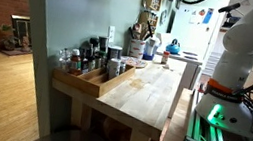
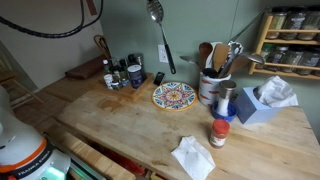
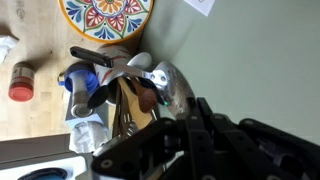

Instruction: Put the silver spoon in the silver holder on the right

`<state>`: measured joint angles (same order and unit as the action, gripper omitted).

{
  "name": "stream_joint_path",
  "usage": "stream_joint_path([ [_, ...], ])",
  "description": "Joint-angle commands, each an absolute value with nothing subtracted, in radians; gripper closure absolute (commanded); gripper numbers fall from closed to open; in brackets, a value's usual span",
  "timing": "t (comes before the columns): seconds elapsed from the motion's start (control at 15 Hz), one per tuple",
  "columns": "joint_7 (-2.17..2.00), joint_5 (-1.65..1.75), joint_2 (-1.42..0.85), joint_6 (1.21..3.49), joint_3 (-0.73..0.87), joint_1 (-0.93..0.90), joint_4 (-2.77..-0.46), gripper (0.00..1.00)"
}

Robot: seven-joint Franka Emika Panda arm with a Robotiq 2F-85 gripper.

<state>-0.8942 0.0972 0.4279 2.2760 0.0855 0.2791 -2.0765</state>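
I will next carry the spoon [image 2: 161, 38] along the wall over the white patterned holder's open top [image 2: 213, 76] and lower my gripper to release it, since the spoon's handle still hangs off to one side.
The silver spoon [image 2: 161, 38] hangs in the air in front of the wall, with its shiny head at the top and its slim dark handle pointing down. In the wrist view its silver head [image 3: 165, 85] sits at the tips of my gripper [image 3: 192, 103], which looks shut on it. The gripper itself is out of exterior view 2, but its fingers show at the top edge of exterior view 1. The white patterned holder [image 2: 209, 90] stands on the wooden table by the wall with several wooden utensils in it. It lies to the right of and below the spoon. In the wrist view the holder [image 3: 128, 108] is just beyond the spoon head.
A colourful plate [image 2: 174, 96] lies left of the holder. A metal cup [image 2: 226, 101], a blue tissue box [image 2: 262, 104], a red-capped bottle [image 2: 219, 133] and a white cloth [image 2: 192, 158] are nearby. Dark bottles [image 2: 121, 72] stand at the back left. A spice rack [image 2: 290, 40] hangs on the wall.
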Motion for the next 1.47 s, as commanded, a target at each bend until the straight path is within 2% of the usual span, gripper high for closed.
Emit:
stream_joint_path([
  [0.0, -0.901, 0.075, 0.393, 2.312, 0.105, 0.298, -2.047, 0.99],
  [0.67, -1.025, -0.118, 0.273, 2.412, 0.216, 0.326, -1.966, 0.99],
  [1.4, -1.106, -0.138, 0.149, 2.757, 0.243, 0.351, -1.979, 0.99],
])
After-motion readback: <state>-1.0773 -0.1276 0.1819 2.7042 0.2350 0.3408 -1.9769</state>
